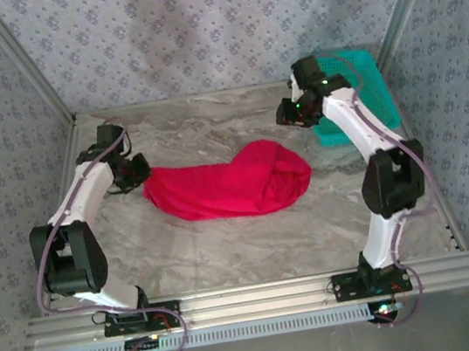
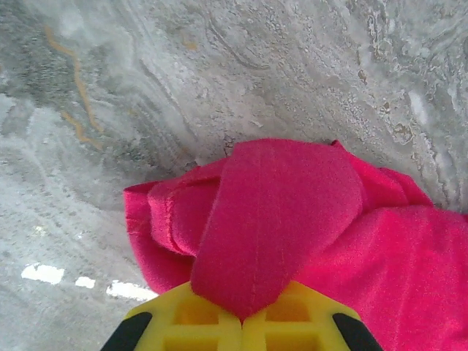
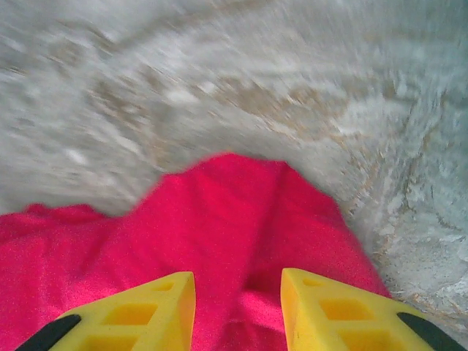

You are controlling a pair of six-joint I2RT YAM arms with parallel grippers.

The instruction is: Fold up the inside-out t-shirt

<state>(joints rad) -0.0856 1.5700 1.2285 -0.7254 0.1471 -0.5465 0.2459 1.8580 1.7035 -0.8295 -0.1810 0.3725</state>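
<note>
The bunched shirt spreads next as my left gripper pulls away from its middle. The shirt's flap is then released on bare marble between the gripper and the nearest wall.
The inside-out t-shirt (image 1: 227, 185) is a bright red bundle lying crumpled in the middle of the marble table (image 1: 228, 247). My left gripper (image 1: 132, 171) sits at the shirt's left end. In the left wrist view its yellow fingers (image 2: 197, 322) are shut on a flap of the red cloth (image 2: 278, 212), which rises from the pile into the left gripper (image 2: 241, 318). My right gripper (image 1: 292, 114) hovers just behind the shirt's right end. In the right wrist view the right gripper (image 3: 238, 307) is open, and the red cloth (image 3: 234, 219) lies below the gap.
A teal mesh basket (image 1: 375, 84) stands at the back right corner, partly behind the right arm. Patterned walls close in the table at the back and both sides. A metal rail (image 1: 253, 301) runs along the near edge by the arm bases.
</note>
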